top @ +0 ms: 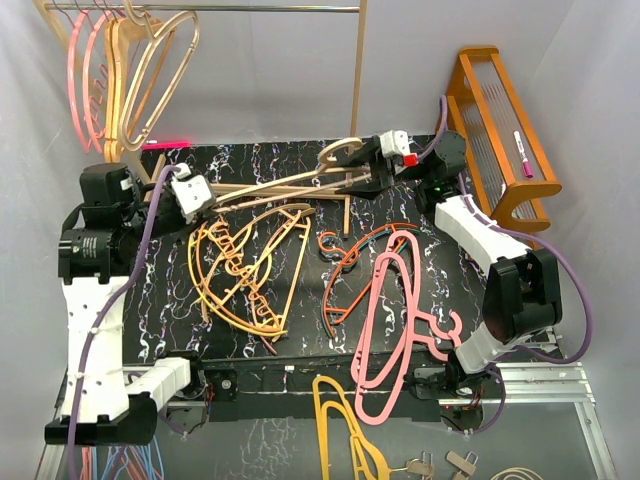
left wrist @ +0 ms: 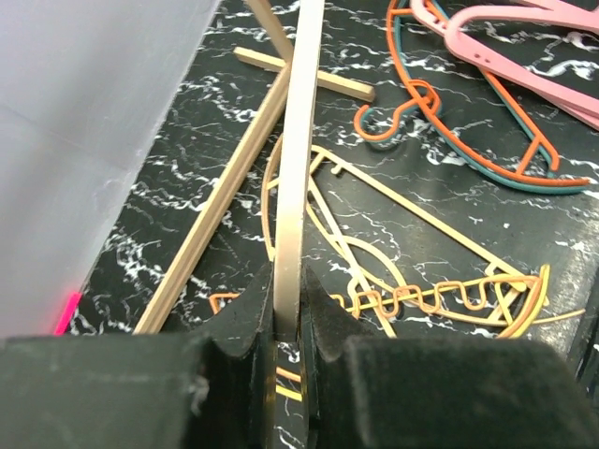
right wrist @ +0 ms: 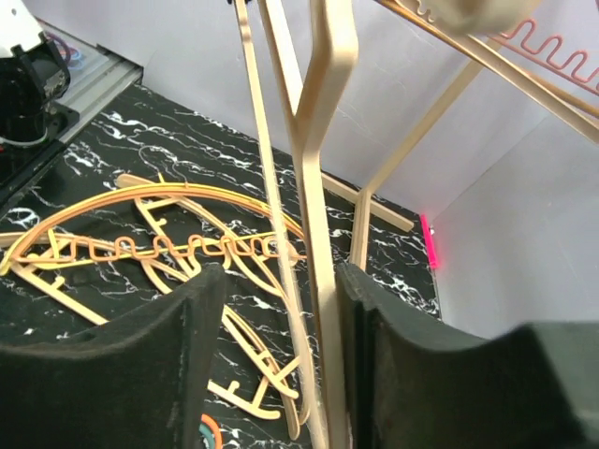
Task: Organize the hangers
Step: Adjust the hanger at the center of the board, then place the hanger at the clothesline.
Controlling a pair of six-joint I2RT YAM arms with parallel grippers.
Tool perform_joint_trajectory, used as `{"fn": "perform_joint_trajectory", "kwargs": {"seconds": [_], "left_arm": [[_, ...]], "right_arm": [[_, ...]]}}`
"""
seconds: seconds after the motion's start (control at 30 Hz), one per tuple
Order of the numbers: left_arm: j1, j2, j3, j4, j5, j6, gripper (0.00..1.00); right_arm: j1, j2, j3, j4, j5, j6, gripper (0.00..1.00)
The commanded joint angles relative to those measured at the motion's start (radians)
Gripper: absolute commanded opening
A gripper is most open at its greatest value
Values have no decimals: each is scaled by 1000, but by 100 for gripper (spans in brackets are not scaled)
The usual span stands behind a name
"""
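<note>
The bar's bare part (top: 178, 8) beside the hung hangers is above and outward of my left gripper, so I will raise my left gripper, swing it outward and let go of the wood-tan hanger there.
A pale wood-tan hanger (top: 290, 180) is lifted over the back of the black mat (top: 160, 300). My left gripper (top: 212, 197) is shut on one end of it; in the left wrist view the hanger's flat bar (left wrist: 298, 140) runs straight out from between the gripper (left wrist: 288, 299). My right gripper (top: 352, 175) is at the hook end with its jaws apart. There the tan hanger (right wrist: 318, 187) rests against one finger (right wrist: 374, 318) with a gap to the other. On the mat lie yellow-orange and tan hangers (top: 245, 265), orange and teal hangers (top: 350, 265) and pink hangers (top: 385, 330). Several hangers (top: 110, 70) hang on the rail (top: 250, 8).
The rail's wooden post (top: 357, 70) stands on the back part of the mat, its base strips (left wrist: 215, 206) lying on it. A wooden rack (top: 500, 130) stands at the right. A mustard-yellow hanger (top: 345, 425) lies past the front edge. A pink marker (top: 165, 144) lies at the back left.
</note>
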Motion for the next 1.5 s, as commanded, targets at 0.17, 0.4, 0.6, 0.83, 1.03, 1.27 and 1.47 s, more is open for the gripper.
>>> {"fn": "perform_joint_trajectory", "kwargs": {"seconds": [0.17,0.4,0.6,0.83,1.03,1.27,1.47], "left_arm": [[3,-86,158,-113,-264,-166,0],[2,-176,146,-211,-502,-231,0],[-7,-165,236,-223,-606,-346,0],[-6,-47,359,-75,-701,-539,0],[-6,68,465,-28,-680,-654,0],[-6,153,561,27,-704,-732,0],[-7,185,612,98,-713,-751,0]], "right_arm": [[6,-63,28,81,118,75,98],[-4,-166,-44,79,327,25,98],[-6,-221,-98,108,434,33,98],[-7,-261,-199,180,424,102,99],[-7,-305,-277,170,430,78,98],[-9,-323,-315,140,444,45,98],[-10,-327,-336,142,442,45,99]]}}
